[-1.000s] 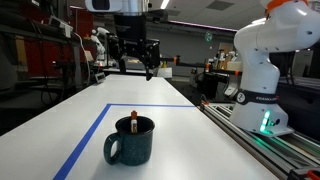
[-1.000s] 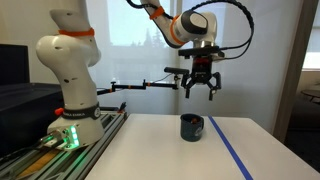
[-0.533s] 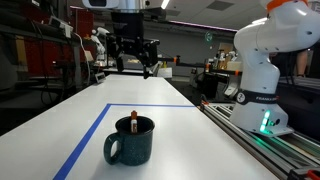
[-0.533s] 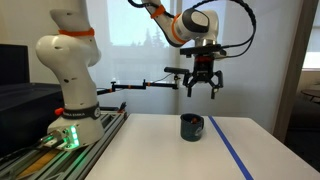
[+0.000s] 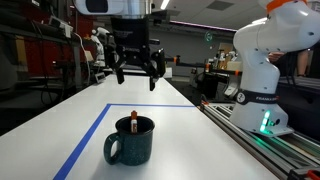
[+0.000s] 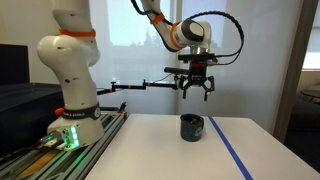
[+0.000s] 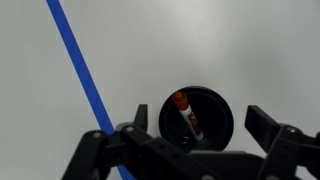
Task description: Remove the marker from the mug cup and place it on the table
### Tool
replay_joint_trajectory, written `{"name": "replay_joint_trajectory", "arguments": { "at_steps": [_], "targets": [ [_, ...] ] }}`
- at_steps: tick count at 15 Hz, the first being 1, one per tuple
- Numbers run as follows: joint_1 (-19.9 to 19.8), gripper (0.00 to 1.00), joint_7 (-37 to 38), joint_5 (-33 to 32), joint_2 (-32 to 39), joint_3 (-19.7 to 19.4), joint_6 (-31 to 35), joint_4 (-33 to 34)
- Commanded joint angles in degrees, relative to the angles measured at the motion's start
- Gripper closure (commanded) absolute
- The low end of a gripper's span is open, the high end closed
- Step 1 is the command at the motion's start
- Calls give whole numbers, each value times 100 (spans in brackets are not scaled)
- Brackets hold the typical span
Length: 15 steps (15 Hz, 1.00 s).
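Note:
The marker (image 5: 133, 121) is standing cap up inside the mug cup, well below my open fingers. I will lower my gripper to the mug cup's opening and narrow it around the marker's orange-red cap.
The dark teal-grey mug cup (image 5: 131, 142) stands on the white table (image 5: 190, 130), handle to the left. It also shows in the other exterior view (image 6: 191, 127) and from above in the wrist view (image 7: 198, 118). The marker (image 5: 133, 121) stands tilted inside it, orange-red cap up; in the wrist view (image 7: 187, 114) it leans across the mug's inside. My gripper (image 5: 138, 73) hangs open and empty well above the mug, also seen in an exterior view (image 6: 196, 92). In the wrist view its two fingers (image 7: 200, 130) straddle the mug from above.
Blue tape lines (image 5: 85, 140) mark a rectangle on the table; one runs diagonally in the wrist view (image 7: 85, 75). The robot base (image 5: 262, 80) stands on a rail beside the table. Lab clutter lies at the far end.
The gripper has come down toward the mug and stays open. The mug and marker have not moved.

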Motion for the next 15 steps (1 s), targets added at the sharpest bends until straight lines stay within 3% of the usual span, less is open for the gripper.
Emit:
{"name": "replay_joint_trajectory", "arguments": {
  "at_steps": [1, 10, 15],
  "targets": [
    [10, 0, -51, -58, 354, 9, -32, 254],
    [15, 0, -208, -224, 1253, 15, -138, 998],
    [124, 0, -225, -15, 1215, 190, -544, 962]
  ]
}}
